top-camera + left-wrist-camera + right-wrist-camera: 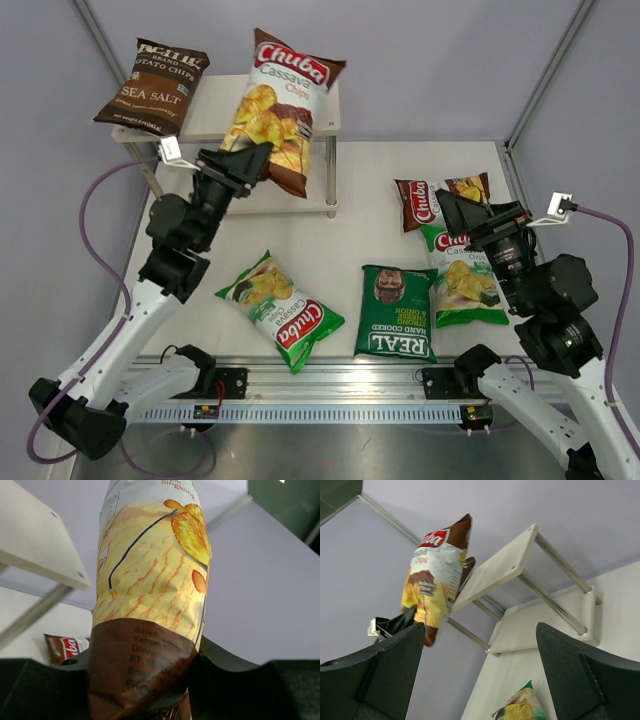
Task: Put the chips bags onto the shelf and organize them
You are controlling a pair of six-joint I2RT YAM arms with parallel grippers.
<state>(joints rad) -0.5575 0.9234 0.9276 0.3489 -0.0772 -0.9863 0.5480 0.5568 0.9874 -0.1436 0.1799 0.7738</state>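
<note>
My left gripper should next move outward and left in the top view and release its bag in the room on the bare top board beside the Sea Salt bag.
My left gripper point(250, 165) is shut on the bottom end of a brown/white Chuba bag point(280, 105) and holds it upright in front of the shelf point(328, 112), clear of its top board. In the left wrist view the bag point(150, 580) rises from between the jaws. The dark brown Sea Salt bag point(152, 85) lies on the top board's left end. A second brown Chuba bag point(440, 195), two green Chuba bags point(462, 285) point(282, 310) and the REAL bag point(397, 312) lie on the table. My right gripper point(458, 212) is open and empty, over the brown Chuba bag on the table.
The shelf's lower board point(260, 205) is partly behind my left arm. The right wrist view shows the held bag point(435, 575), the shelf's top board point(500, 567) and a green bag point(520, 707) below. Grey walls enclose the table on three sides.
</note>
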